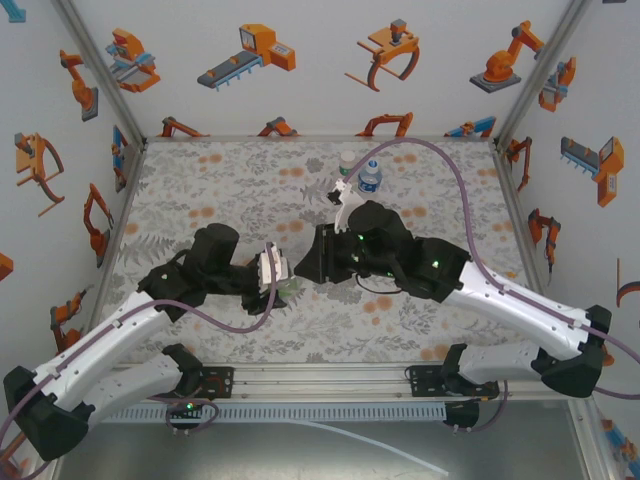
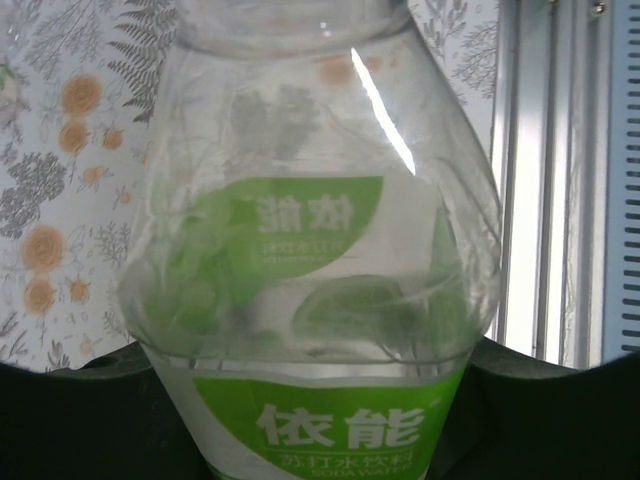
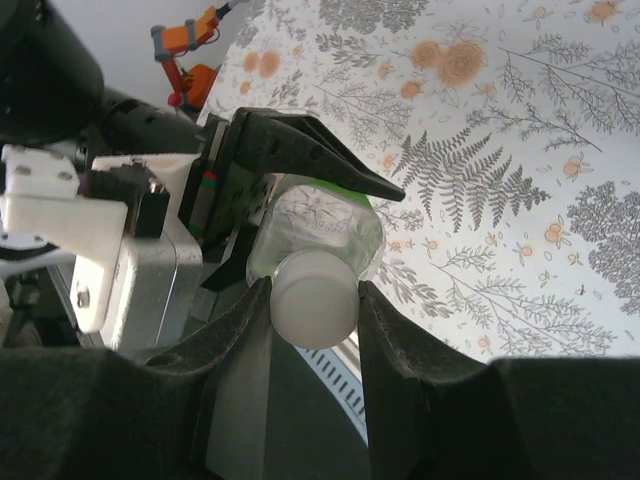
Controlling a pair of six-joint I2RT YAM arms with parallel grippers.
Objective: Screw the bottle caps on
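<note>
I will next carry the capped bottle outward with my right gripper, lower it upright onto the free tabletop beside the clear bottle (image 1: 317, 198) and release the cap.
The bottle with the green-and-white label (image 2: 320, 300) is held in my left gripper (image 2: 310, 410), which is shut on its body, with the dark fingers (image 2: 60, 420) on either side. In the top view this bottle (image 1: 290, 287) lies roughly level between the two grippers at the table's middle. My right gripper (image 3: 313, 295) is shut on a whitish cap (image 3: 312, 315) that sits at the bottle's neck (image 3: 315, 235). From above, the left gripper (image 1: 272, 270) and right gripper (image 1: 308, 264) face each other closely.
Two more small bottles stand upright at the back centre, a clear one (image 1: 347, 164) and a blue-labelled one (image 1: 370, 179). A purple cable (image 1: 450, 170) arcs over the right side. The aluminium rail (image 1: 320, 378) runs along the near edge.
</note>
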